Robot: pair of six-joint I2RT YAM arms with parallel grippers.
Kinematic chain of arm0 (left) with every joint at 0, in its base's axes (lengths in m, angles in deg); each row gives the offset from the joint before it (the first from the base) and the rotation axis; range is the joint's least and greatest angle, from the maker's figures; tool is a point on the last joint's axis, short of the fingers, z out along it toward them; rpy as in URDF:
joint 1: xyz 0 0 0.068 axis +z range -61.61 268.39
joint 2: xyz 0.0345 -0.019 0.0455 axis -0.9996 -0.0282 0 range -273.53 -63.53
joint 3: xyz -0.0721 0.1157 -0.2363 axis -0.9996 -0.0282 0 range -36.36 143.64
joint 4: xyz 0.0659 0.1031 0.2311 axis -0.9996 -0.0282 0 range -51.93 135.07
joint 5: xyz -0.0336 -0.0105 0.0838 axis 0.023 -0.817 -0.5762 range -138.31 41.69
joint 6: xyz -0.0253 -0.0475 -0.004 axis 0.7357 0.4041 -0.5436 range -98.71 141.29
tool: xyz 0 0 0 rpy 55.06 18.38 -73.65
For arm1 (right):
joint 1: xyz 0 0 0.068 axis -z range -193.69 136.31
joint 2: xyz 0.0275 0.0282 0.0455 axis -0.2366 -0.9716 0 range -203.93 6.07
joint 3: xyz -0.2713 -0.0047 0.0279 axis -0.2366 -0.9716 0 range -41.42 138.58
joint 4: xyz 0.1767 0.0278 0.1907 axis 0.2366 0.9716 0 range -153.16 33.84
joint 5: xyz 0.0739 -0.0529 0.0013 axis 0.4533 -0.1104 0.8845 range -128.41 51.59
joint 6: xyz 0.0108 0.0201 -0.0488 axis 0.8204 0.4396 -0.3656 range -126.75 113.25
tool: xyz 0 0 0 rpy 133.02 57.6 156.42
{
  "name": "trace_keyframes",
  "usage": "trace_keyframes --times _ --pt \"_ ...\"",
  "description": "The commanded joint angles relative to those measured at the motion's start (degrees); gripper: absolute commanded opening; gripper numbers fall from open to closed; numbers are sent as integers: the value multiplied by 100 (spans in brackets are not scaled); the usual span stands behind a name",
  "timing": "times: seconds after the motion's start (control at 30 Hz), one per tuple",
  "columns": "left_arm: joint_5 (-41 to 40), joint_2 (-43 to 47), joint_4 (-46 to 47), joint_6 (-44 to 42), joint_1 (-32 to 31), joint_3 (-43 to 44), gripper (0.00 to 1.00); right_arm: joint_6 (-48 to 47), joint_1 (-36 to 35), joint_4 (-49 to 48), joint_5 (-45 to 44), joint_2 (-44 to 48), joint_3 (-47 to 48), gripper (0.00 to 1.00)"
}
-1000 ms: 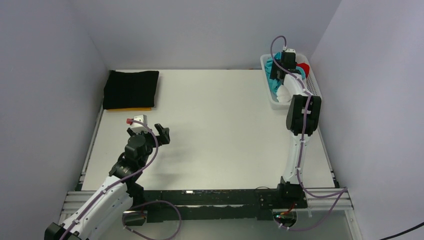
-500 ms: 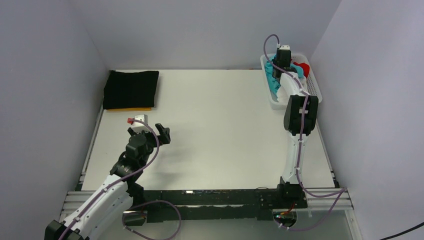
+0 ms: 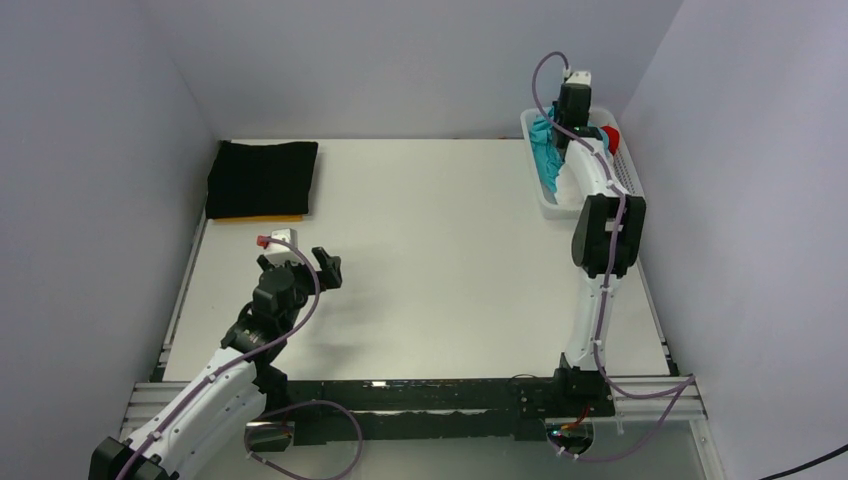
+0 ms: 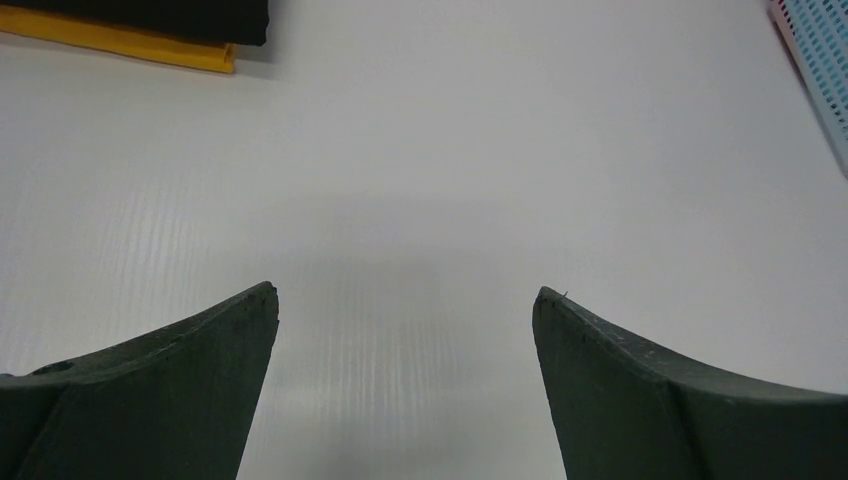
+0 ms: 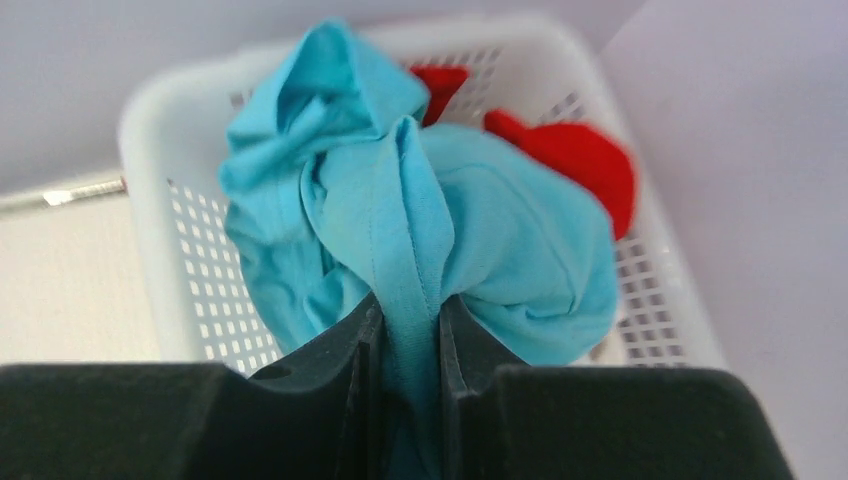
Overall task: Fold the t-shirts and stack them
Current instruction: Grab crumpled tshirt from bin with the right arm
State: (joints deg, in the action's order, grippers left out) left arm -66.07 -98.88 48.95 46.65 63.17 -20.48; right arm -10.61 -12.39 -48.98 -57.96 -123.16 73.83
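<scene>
I will lift my right gripper high and tilt it upward, then lower the turquoise t-shirt's fold over the basket (image 3: 622,178) and let it go, because it is bunched up with the white cloth beside it.
My right gripper (image 5: 408,315) is shut on a fold of the turquoise t-shirt (image 5: 500,240) and holds it bunched above the white lattice basket (image 5: 190,300). In the top view the right gripper (image 3: 566,122) is over the basket (image 3: 622,178) at the back right, with the turquoise shirt (image 3: 547,150) hanging below it. A red t-shirt (image 5: 575,160) lies in the basket behind. A folded black t-shirt (image 3: 262,177) rests on an orange-yellow one (image 3: 268,217) at the back left. My left gripper (image 3: 328,267) is open and empty above the bare table (image 4: 420,200).
The stack's orange-yellow edge (image 4: 120,40) shows at the top left of the left wrist view, and the basket's corner (image 4: 815,60) at the top right. Grey walls close the table at the back and both sides.
My right gripper has risen and moved toward the back wall, lifting the turquoise t-shirt up out of the basket. The left arm has barely moved.
</scene>
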Motion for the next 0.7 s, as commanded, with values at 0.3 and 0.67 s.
trace_keyframes --times 0.3,0.67 --pt "195 404 139 157 -10 151 99 248 -10 -3541 898 3102 -933 0" --pt "215 545 59 187 -10 138 99 -444 -4 -3401 717 2967 -93 0"
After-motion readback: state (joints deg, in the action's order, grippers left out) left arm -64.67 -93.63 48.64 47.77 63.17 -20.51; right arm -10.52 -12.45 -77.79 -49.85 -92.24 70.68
